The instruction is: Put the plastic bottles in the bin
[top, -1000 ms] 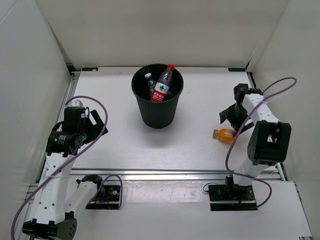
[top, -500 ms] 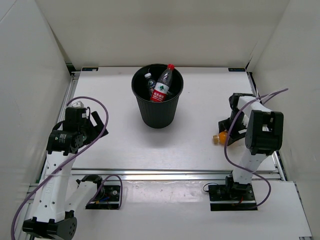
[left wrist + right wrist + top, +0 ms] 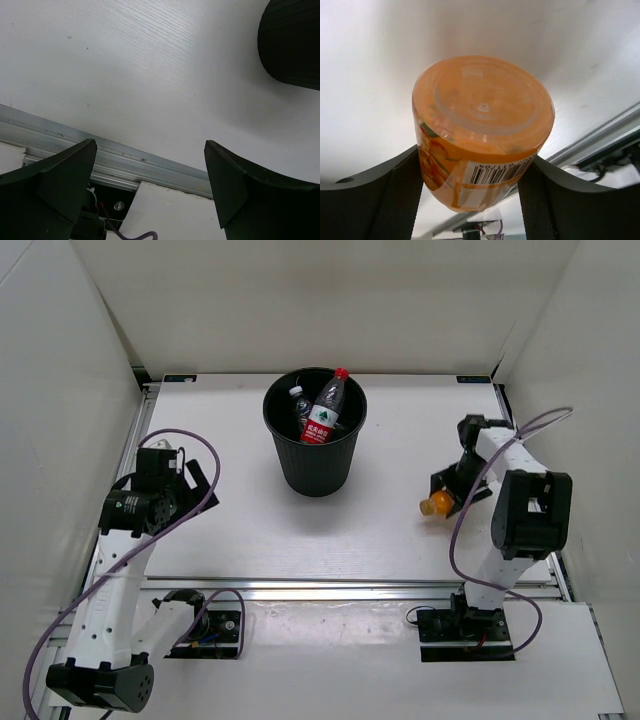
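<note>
The bin's rim stands higher than the orange bottle hangs. My right gripper needs to go up, outward and over the bin's opening [image 3: 315, 402] to let go of the short orange bottle [image 3: 437, 504].
The round black bin [image 3: 315, 455] stands at the table's back middle; its lower wall shows in the left wrist view [image 3: 292, 45]. A red-labelled, red-capped bottle [image 3: 324, 412] leans in it beside another clear bottle [image 3: 300, 400]. My right gripper [image 3: 445, 495] is shut on the short orange bottle [image 3: 437, 504], lifted off the table at the right; in the right wrist view the bottle [image 3: 482, 132] sits base-out between both fingers. My left gripper [image 3: 195, 485] is open and empty at the left; nothing lies between its fingers [image 3: 55, 190] in the wrist view.
White walls enclose the table on the left, back and right. An aluminium rail [image 3: 350, 587] runs along the near edge, with the arm bases and cables below it. The right arm's purple cable [image 3: 520, 435] loops above the right arm.
My right gripper closed on the orange bottle and lifted it off the table, tilting it up. The left arm shifted slightly.
</note>
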Tool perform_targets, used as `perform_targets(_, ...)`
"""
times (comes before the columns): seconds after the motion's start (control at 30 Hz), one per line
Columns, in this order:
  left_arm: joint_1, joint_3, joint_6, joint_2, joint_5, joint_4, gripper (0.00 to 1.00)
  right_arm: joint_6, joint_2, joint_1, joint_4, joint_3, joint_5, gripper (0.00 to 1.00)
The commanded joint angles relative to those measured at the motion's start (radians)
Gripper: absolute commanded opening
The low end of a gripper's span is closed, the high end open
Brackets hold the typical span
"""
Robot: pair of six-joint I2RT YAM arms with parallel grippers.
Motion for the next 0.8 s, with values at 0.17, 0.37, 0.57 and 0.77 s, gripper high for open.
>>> perform_targets(0.17,-0.002,0.033,-0.009,0.030,-0.020,0.051,1.00,-0.092,-0.089,0.188,-0.061,0.706,-0.188,0.10)
perform_targets(0.37,-0.002,0.056,-0.009,0.062,-0.020,0.061,1.00,-0.116,0.112,0.351,0.012,1.195,-0.288,0.12)
perform_targets(0.57,-0.002,0.122,-0.009,0.094,-0.039,0.041,1.00,-0.229,0.196,0.449,0.244,1.208,-0.447,0.14)
perform_targets(0.77,-0.002,0.122,-0.036,0.084,-0.039,0.022,1.00,-0.229,0.285,0.460,0.393,1.230,-0.580,0.20)
